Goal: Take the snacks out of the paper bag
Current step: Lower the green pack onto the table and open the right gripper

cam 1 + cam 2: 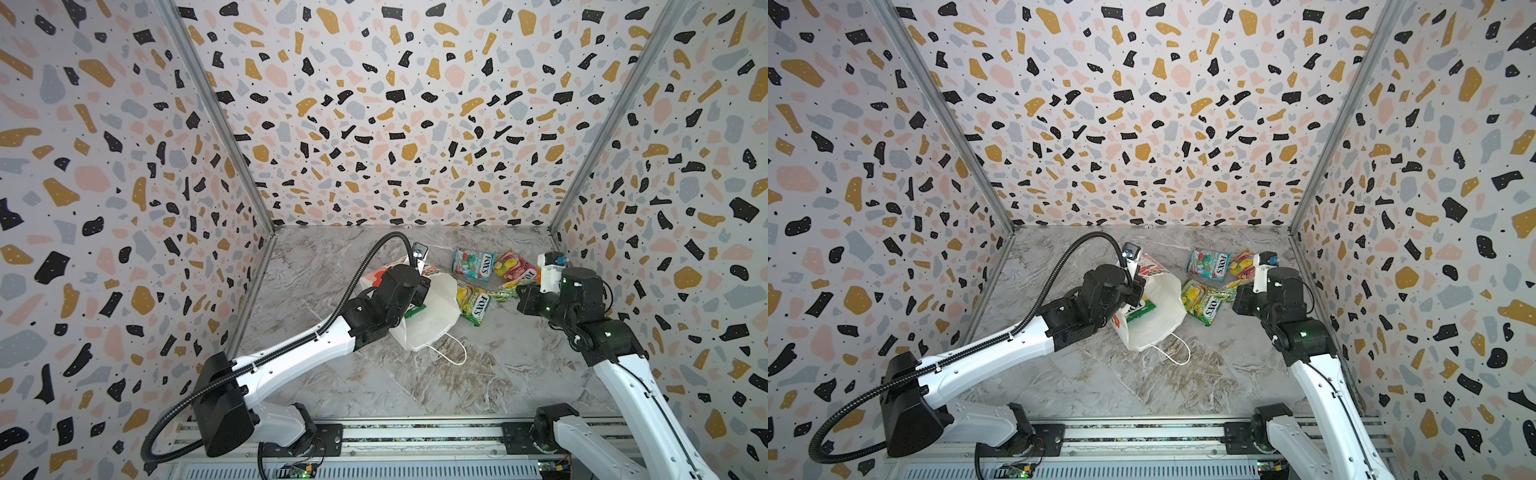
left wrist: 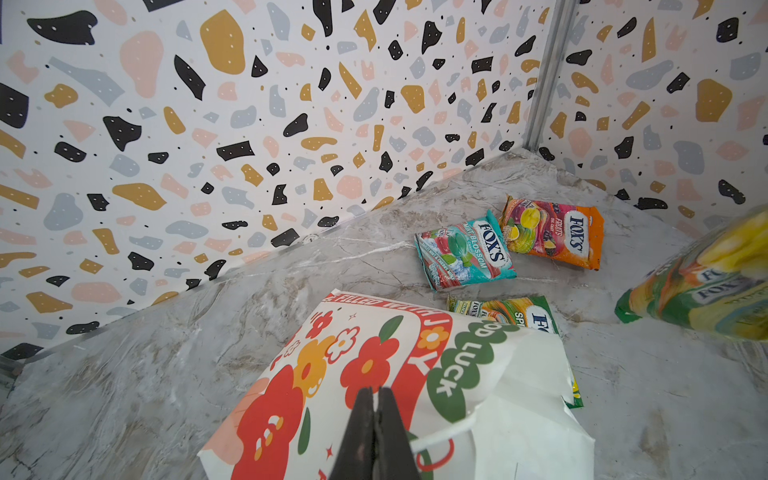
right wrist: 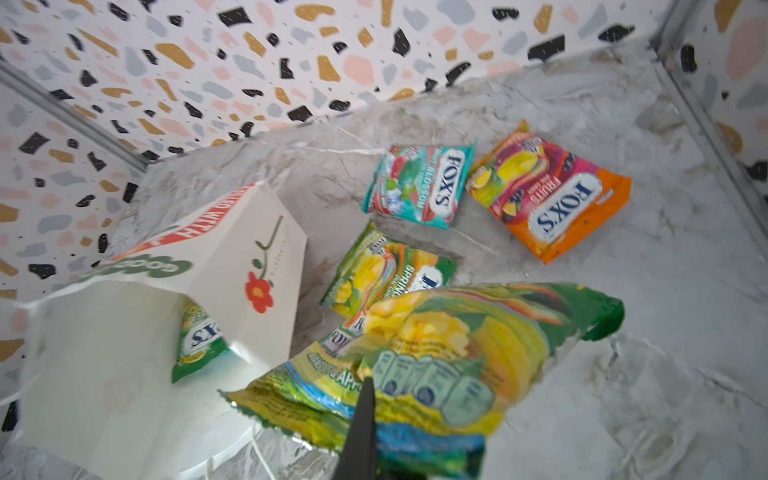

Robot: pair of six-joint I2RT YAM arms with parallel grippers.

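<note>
The marble below my right gripper is bare and clear. I need to lower the packet in my right gripper there next and release it beside the other green-yellow packet.
The white flowered paper bag (image 1: 432,320) (image 2: 478,395) lies on its side, mouth open toward the front. My left gripper (image 2: 376,390) (image 1: 422,289) is shut on the bag's upper handle. One green snack packet (image 3: 199,340) (image 1: 1140,309) sits inside the mouth. My right gripper (image 3: 368,380) (image 1: 519,293) is shut on a green-yellow packet (image 3: 457,345) (image 2: 706,286), held above the table right of the bag. On the table lie a teal-red packet (image 1: 473,264), an orange-pink one (image 1: 513,266) and another green-yellow one (image 1: 473,305), next to the bag.
The marble tabletop (image 1: 478,382) is boxed in by terrazzo-patterned walls at the back and both sides. The bag's white cord handle (image 1: 455,353) trails toward the front. The right wall (image 1: 623,249) is close behind my right arm.
</note>
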